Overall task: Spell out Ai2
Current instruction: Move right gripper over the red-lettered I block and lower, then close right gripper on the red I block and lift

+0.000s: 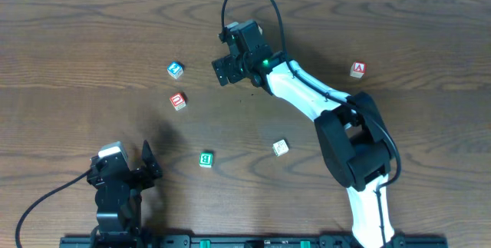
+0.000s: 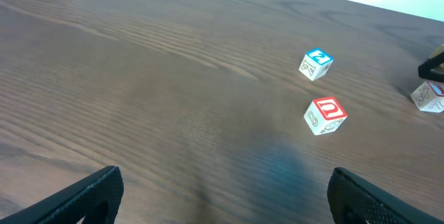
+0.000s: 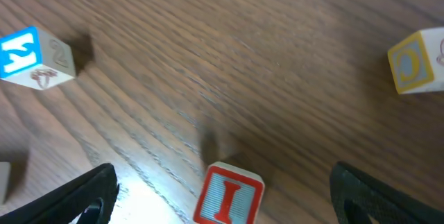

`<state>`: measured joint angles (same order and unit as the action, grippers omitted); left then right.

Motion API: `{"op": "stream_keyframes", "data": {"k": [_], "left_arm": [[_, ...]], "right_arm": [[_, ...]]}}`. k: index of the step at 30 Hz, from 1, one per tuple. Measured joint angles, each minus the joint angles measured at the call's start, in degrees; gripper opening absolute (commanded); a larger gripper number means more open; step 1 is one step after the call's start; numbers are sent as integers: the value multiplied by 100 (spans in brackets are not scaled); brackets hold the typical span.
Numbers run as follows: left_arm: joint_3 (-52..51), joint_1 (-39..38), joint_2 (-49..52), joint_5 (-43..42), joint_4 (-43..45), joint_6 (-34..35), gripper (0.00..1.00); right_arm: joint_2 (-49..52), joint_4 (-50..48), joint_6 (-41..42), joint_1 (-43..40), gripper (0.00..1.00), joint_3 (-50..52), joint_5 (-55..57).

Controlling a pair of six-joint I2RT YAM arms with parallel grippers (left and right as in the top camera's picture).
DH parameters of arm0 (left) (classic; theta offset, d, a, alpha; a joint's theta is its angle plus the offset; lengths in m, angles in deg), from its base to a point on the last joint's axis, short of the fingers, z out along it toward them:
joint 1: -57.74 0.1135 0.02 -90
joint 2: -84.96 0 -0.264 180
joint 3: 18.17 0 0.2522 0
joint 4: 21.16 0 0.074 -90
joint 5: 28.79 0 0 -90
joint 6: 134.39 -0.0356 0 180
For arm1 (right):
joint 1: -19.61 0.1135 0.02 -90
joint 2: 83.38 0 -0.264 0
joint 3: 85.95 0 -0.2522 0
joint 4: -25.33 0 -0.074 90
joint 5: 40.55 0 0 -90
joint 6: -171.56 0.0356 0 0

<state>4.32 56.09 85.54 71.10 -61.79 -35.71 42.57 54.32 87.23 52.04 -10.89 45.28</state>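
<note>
The red "I" block [image 3: 229, 195] lies untouched on the tabletop between my spread fingers, so I will next move my right gripper down around it and close on its opposite sides.
My right gripper [image 1: 223, 71] is open at the back middle of the table. In the right wrist view the red "I" block [image 3: 229, 195] lies on the table between its spread fingers [image 3: 220, 213], untouched. The blue "2" block [image 1: 176, 69] sits just left of that gripper and also shows in the right wrist view [image 3: 31, 57] and the left wrist view [image 2: 316, 64]. The red "A" block [image 1: 357, 69] is at the back right. My left gripper [image 1: 136, 173] is open and empty at the front left, its fingers [image 2: 222, 196] over bare wood.
A red "U" block [image 1: 178, 101] lies below the blue one and also shows in the left wrist view [image 2: 325, 115]. A green "B" block [image 1: 205, 159] and a cream block [image 1: 281, 147] sit nearer the front. A block face with a yellow "C" [image 3: 416, 61] shows at the right.
</note>
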Motion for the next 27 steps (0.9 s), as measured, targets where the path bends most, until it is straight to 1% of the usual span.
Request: {"op": "stream_keyframes", "data": {"k": [3, 13, 16, 17, 22, 27], "left_arm": [[0, 0, 0, 0, 0, 0, 96], [0, 0, 0, 0, 0, 0, 95], [0, 0, 0, 0, 0, 0, 95], [0, 0, 0, 0, 0, 0, 95], [0, 0, 0, 0, 0, 0, 95], [0, 0, 0, 0, 0, 0, 95]], "right_arm": [[4, 44, 0, 0, 89, 0, 37], [184, 195, 46, 0, 86, 0, 103], [229, 214, 72, 0, 83, 0, 101], [238, 214, 83, 0, 82, 0, 98], [256, 223, 116, 0, 67, 0, 98], [269, 234, 146, 0, 61, 0, 98]]}}
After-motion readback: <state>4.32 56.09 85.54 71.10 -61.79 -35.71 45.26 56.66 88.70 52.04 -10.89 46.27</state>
